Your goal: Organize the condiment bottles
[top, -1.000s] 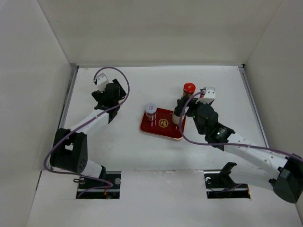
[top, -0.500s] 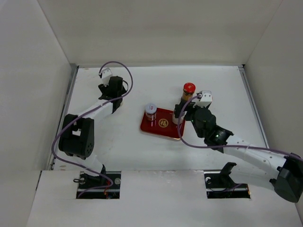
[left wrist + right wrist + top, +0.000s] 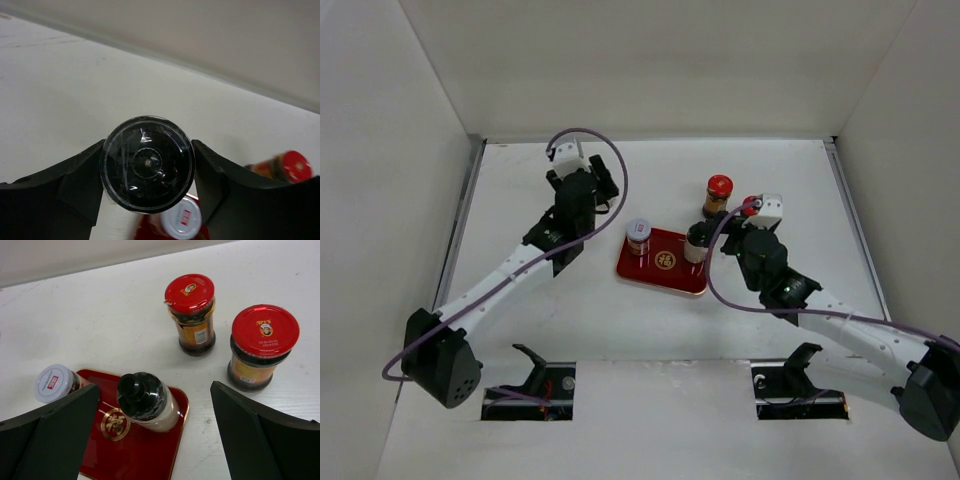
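The left gripper swings over, lowers and releases the black-capped bottle next. The gap between the tray's bottles lies free below, to its right in the top view.
My left gripper [image 3: 148, 146] is shut on a black-capped condiment bottle [image 3: 146, 162] and holds it off the table; from above, this gripper [image 3: 595, 188] hangs left of the tray. On the red tray [image 3: 662, 270] stand a grey-capped bottle [image 3: 639, 230] and another black-capped, pale bottle [image 3: 145, 397]. My right gripper [image 3: 154, 388] is open, its fingers wide apart either side of that bottle and short of it. Two amber bottles with red caps stand on the table beyond the tray, one further off [image 3: 190, 292], one to the right [image 3: 264, 325].
White walls close in the table on the left, back and right. In the top view the nearer red-capped bottle [image 3: 750, 204] is mostly hidden behind my right wrist. The grey-capped bottle [image 3: 182, 220] lies just under the held bottle in the left wrist view.
My left gripper has shut on the black-capped bottle and swung right from the back left towards the tray. My right gripper has drawn back slightly from the tray, still open.
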### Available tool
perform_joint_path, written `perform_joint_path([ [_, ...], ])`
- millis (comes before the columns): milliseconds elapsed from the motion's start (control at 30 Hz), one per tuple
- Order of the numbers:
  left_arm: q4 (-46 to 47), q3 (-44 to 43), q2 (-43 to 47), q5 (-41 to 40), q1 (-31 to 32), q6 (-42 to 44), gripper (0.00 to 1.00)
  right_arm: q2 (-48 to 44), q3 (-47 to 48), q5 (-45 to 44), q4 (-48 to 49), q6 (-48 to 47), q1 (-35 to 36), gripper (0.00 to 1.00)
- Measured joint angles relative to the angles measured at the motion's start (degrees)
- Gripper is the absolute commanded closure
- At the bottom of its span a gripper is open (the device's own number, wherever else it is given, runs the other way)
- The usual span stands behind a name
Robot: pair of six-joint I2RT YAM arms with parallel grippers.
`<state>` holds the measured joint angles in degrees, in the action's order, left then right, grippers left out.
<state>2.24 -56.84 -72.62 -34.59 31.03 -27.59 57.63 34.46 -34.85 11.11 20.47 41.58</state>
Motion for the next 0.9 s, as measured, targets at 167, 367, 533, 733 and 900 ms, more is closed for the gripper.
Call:
perform_joint_path([
  [167,1.84,-2.19,0.0,0.59,9.77,0.74,0.6,-1.97,-0.83,0.02,0.07,0.76,-2.25,0.0],
  [367,1.99,-2.29,-4.96,2.14,18.16,1.44,0.6,-3.39,-1.57,0.0,0.07,1.64,-3.06,0.0],
  [533,2.75,-2.29,-8.15,3.23,21.7,2.62,0.6,-3.39,-1.64,0.02,0.07,2.05,-3.28,0.0],
  [733,5.7,-2.29,-12.22,3.37,22.4,3.8,0.6,-3.39,-1.64,0.13,0.07,2.25,-3.37,0.0],
  [900,7.74,-2.29,-17.25,3.34,22.43,4.31,0.59,-3.87,-1.66,0.2,0.07,2.27,-3.39,0.0],
])
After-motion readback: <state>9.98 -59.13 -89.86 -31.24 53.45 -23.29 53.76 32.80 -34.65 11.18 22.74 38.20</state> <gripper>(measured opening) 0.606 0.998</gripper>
